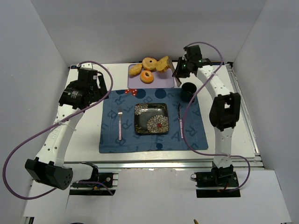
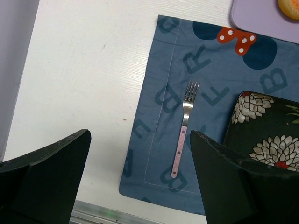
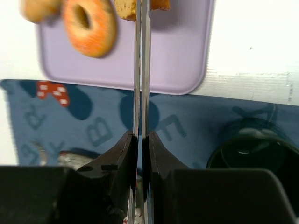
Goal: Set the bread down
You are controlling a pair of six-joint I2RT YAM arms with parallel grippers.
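I will next draw my right gripper back, turn the bread and lower it onto the plate's fork-side half (image 1: 143,117), because the plate is back and below. Then I will release the bread.
The bread (image 1: 163,64), a golden slice with a brown crust, hangs over the back right of the purple tray (image 1: 166,80). It is pinched at the tip of thin metal tongs (image 3: 140,70). My right gripper (image 1: 180,70) is shut on the tongs. In the right wrist view my right gripper (image 3: 140,135) has its jaws pressed on the two blades, and the bread (image 3: 126,8) shows at the top edge. My left gripper (image 1: 103,87) is open and empty above the mat's left part. In the left wrist view my left gripper (image 2: 140,137) has its fingers wide apart.
Two orange ring doughnuts (image 1: 149,62) (image 1: 147,77) and a pale roll (image 1: 135,70) lie on the tray. A blue placemat (image 1: 112,140) holds a black flowered plate (image 1: 138,108), a pink-handled fork (image 1: 120,122), another pink-handled utensil (image 1: 180,122) and a dark cup (image 1: 188,91).
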